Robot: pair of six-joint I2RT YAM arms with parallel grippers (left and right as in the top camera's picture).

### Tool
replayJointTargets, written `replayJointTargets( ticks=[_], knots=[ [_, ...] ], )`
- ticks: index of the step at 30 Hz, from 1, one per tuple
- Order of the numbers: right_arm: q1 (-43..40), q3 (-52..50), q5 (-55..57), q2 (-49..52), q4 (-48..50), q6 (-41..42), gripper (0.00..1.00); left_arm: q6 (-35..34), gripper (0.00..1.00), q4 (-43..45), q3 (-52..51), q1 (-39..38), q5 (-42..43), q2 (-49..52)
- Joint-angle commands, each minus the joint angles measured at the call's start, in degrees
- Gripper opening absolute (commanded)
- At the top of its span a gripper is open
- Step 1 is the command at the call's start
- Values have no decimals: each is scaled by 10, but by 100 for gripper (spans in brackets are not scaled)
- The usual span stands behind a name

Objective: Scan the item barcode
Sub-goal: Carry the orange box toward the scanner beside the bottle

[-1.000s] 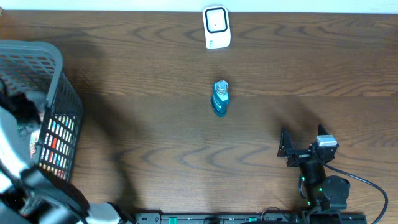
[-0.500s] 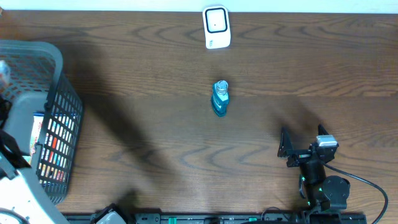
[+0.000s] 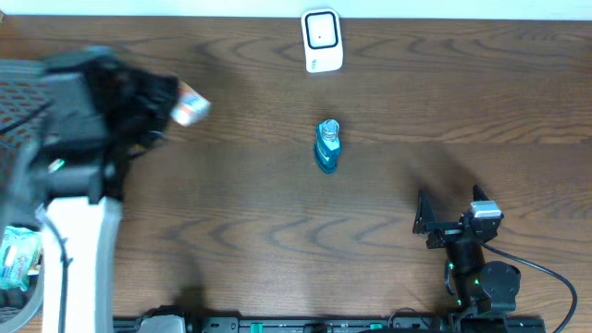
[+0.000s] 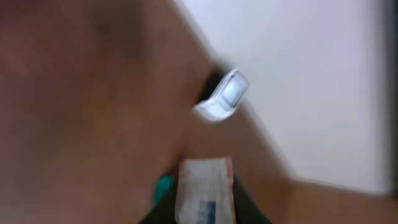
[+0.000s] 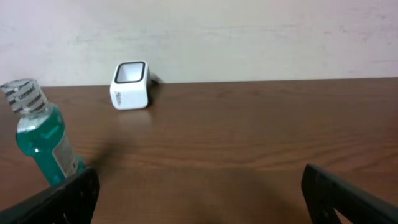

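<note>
I will swing my left gripper to the right in the overhead view and then down to let go of the pack (image 3: 191, 107) there, because the tabletop (image 3: 298, 161) beside the teal bottle is bare.
My left gripper (image 3: 176, 104) hangs over the table's left side, shut on a small white pack (image 3: 191, 107) with orange edges. The left wrist view is blurred; there the pack (image 4: 204, 190) sticks out between the dark fingers, showing a blue print. The white barcode scanner (image 3: 322, 40) stands at the far edge of the table, well right of the pack, and the left wrist view shows the scanner (image 4: 224, 96) ahead of the pack. My right gripper (image 3: 449, 220) rests open near the front right, with nothing between its fingers (image 5: 62, 199).
A teal mouthwash bottle (image 3: 327, 146) stands upright mid-table, seen at the left in the right wrist view as the bottle (image 5: 40, 134). A grey mesh basket (image 3: 17, 88) sits at the left edge, mostly hidden by my left arm. A pale wall runs behind the scanner (image 5: 130, 84).
My left arm has come up out of the basket and swung right over the table with the pack in its grip. The right arm has not moved.
</note>
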Motion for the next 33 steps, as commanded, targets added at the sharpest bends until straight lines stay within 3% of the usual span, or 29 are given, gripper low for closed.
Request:
replayJointTargets(
  ticks=[1, 11, 21, 27, 33],
  knots=[
    [2, -1, 2, -1, -2, -7, 99, 50, 7, -30, 2, -59, -107, 60],
    [2, -1, 2, -1, -2, -7, 99, 50, 7, -7, -11, -144, -97, 276],
    [2, -1, 2, -1, -2, -7, 99, 49, 8, 51, -11, -180, 52, 404],
    [2, -1, 2, -1, -2, -7, 99, 64, 7, 96, -11, -212, 45, 412],
    [2, -1, 2, -1, -2, -7, 99, 57, 8, 109, -12, -253, -102, 412]
  ],
)
